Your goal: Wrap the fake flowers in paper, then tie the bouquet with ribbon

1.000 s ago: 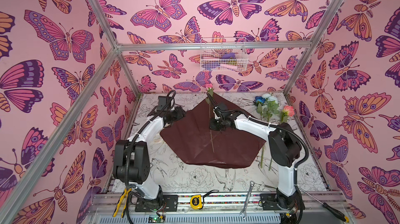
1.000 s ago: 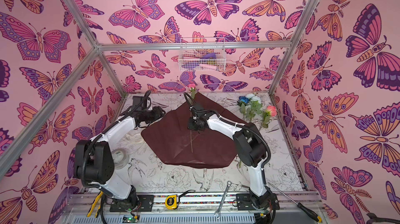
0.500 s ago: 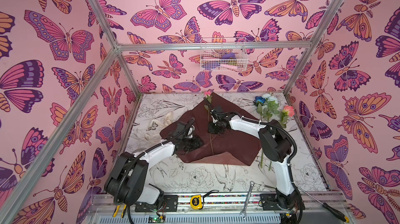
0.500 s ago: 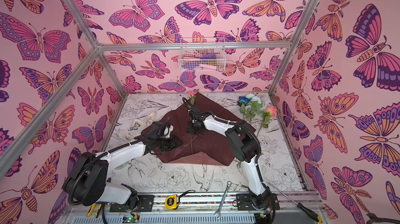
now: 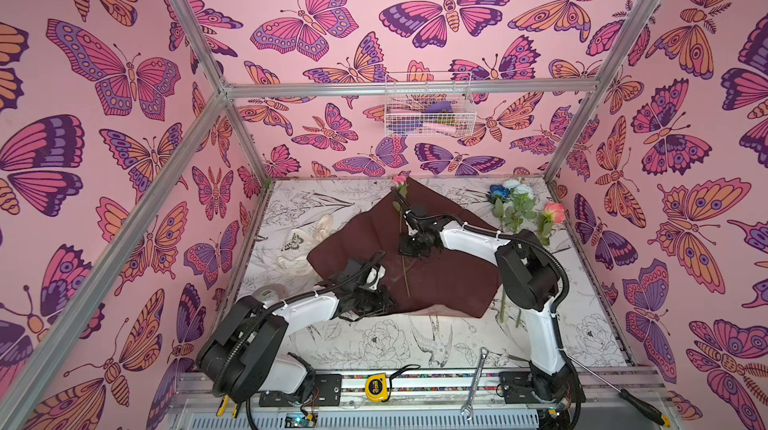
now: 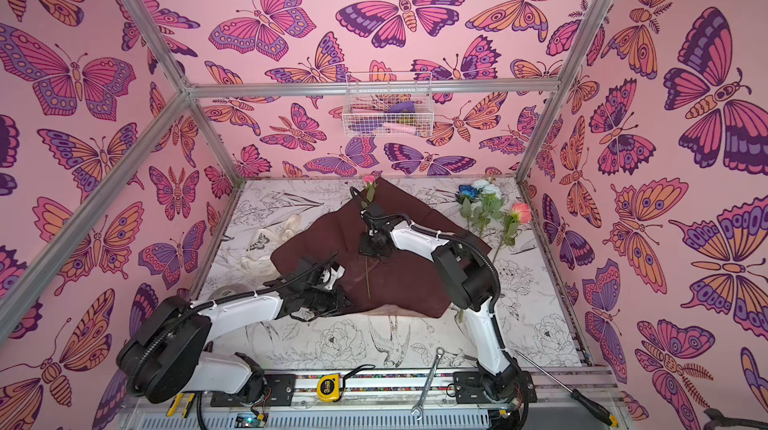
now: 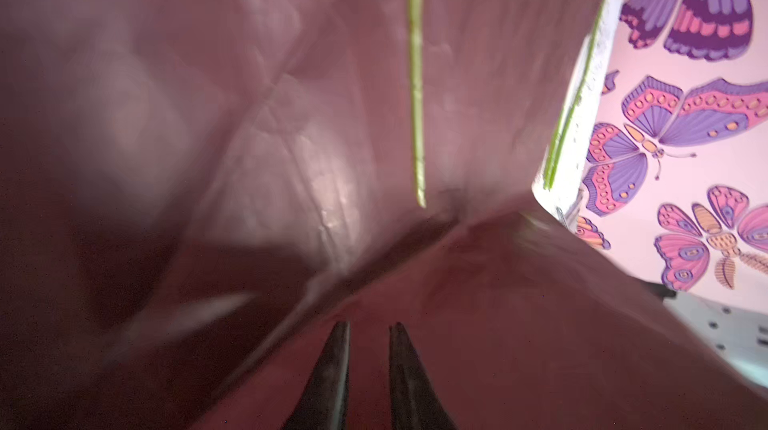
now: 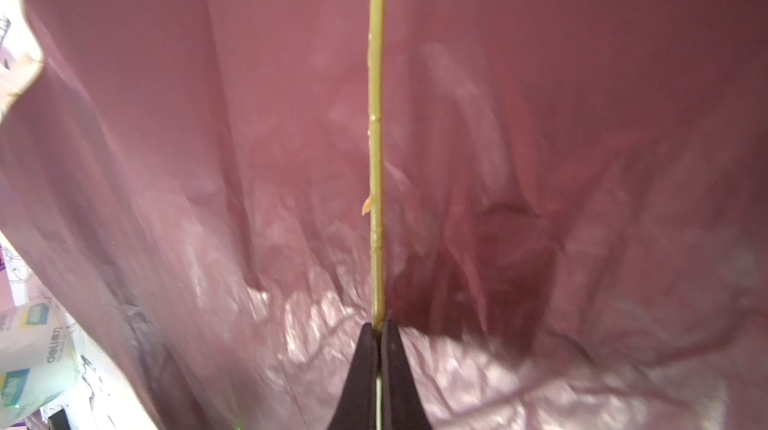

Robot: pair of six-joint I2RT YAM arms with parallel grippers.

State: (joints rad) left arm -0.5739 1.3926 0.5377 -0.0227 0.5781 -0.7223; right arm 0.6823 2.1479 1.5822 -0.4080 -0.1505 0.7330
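Note:
The pink rose [image 5: 400,179] is already lying at the far corner of the wrapping paper, so the robot's right gripper will next lower the pinched stem slightly onto the paper and let it go.
The dark red wrapping paper [image 5: 449,282] lies crumpled mid-table in both top views, and a pink rose [image 5: 400,179] rests on it with its stem [image 5: 405,278] running toward the front. My right gripper [image 5: 409,247] is shut on that stem [image 8: 376,137], fingertips [image 8: 377,324] pinching it just above the paper. The left gripper [image 5: 384,303] is low at the paper's front-left edge. Its jaws [image 7: 370,326] stand a narrow gap apart, with red paper [image 7: 249,116] showing between and around them. Blue and white roses [image 5: 509,195] and a peach rose [image 5: 555,212] lie at the back right.
A cream ribbon [image 5: 307,241] and a tape roll [image 5: 270,293] lie left of the paper. On the front rail sit a yellow tape measure [image 5: 377,386], a wrench [image 5: 473,382] and a screwdriver [image 5: 623,390]. A wire basket [image 5: 430,110] hangs on the back wall.
The left arm swung from the paper's back-left corner to its front-left edge, and its jaws narrowed. The paper's left side stayed in place, while its front edge shifted. The right gripper stayed on the stem.

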